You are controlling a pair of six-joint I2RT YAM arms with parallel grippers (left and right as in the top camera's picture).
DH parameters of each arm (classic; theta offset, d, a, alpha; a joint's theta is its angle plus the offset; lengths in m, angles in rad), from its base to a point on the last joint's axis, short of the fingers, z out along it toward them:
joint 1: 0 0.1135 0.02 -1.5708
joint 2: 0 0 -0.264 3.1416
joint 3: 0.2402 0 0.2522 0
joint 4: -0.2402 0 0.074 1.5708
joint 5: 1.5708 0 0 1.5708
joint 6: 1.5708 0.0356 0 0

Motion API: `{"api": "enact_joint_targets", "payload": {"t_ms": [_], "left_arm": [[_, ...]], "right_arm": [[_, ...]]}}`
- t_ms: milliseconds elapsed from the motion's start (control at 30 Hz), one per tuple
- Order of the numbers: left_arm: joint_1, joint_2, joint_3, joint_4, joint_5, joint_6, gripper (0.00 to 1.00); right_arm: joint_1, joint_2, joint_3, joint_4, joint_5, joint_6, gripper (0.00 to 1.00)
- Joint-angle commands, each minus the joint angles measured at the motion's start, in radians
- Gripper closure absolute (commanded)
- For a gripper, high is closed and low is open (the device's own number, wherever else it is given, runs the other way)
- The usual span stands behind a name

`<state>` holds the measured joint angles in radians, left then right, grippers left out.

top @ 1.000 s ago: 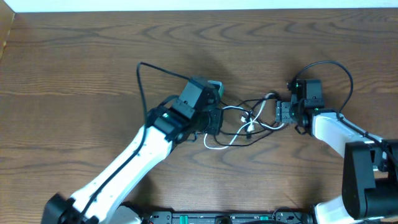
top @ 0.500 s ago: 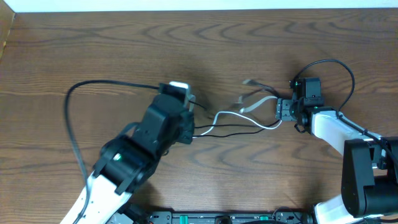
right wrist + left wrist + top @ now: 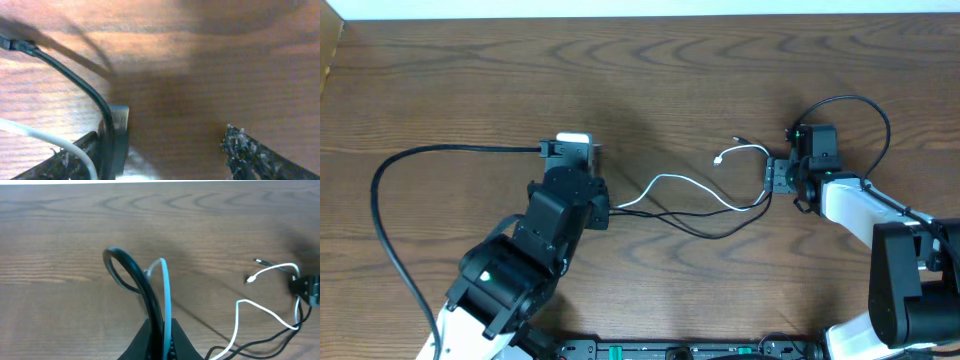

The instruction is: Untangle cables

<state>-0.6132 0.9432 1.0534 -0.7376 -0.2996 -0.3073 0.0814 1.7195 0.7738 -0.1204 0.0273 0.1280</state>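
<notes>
My left gripper should lower all three cables next, slightly toward my right gripper, and then let go of them, since the cables are held in loops above the table.
My left gripper [image 3: 607, 208] is shut on all three cables; in the left wrist view the two black cables [image 3: 131, 273] and the white cable [image 3: 164, 282] rise side by side in loops out of the closed left gripper [image 3: 163, 342]. From there the white cable [image 3: 665, 179] and the two black cables [image 3: 695, 228] run right across the table to my right gripper [image 3: 775, 180]. The white cable and one black cable curl back beyond it, ending in small plugs. The right gripper [image 3: 162, 139] is open. A black cable [image 3: 75, 75] and the white cable [image 3: 40, 134] lie against its left finger [image 3: 75, 155].
A thick black arm cable [image 3: 380, 190] loops wide over the table at the left. The left arm's body [image 3: 510, 275] covers the lower left. The right arm [image 3: 865, 210] and its base fill the lower right corner. The table's far edge [image 3: 640, 14] runs along the top.
My left gripper has drawn back to the left with all three cables in it. The knot in the middle has stretched into three long strands. The right gripper has stayed in place.
</notes>
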Motion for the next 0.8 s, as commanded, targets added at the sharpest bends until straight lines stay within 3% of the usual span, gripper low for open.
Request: {"api": "enact_joint_targets", "payload": {"t_ms": [0, 167, 467, 667, 767], "left_arm": [[0.002, 0.031, 0.004, -0.016, -0.042, -0.022, 0.91], [0.002, 0.101, 0.004, -0.041, -0.042, -0.064, 0.87], [0.005, 0.285, 0.004, -0.044, -0.019, -0.110, 0.83], [0.074, 0.394, 0.004, -0.044, 0.158, -0.109, 0.65], [0.134, 0.425, 0.004, -0.044, 0.254, -0.101, 0.41]], "right_arm": [[-0.002, 0.080, -0.062, -0.027, -0.266, 0.005, 0.27], [-0.001, 0.080, -0.062, -0.018, -0.397, 0.005, 0.36], [-0.001, 0.080, -0.062, 0.001, -0.584, -0.075, 0.34], [-0.001, 0.080, -0.062, 0.005, -0.583, -0.074, 0.32], [-0.001, 0.080, -0.062, 0.008, -0.573, -0.074, 0.31]]}}
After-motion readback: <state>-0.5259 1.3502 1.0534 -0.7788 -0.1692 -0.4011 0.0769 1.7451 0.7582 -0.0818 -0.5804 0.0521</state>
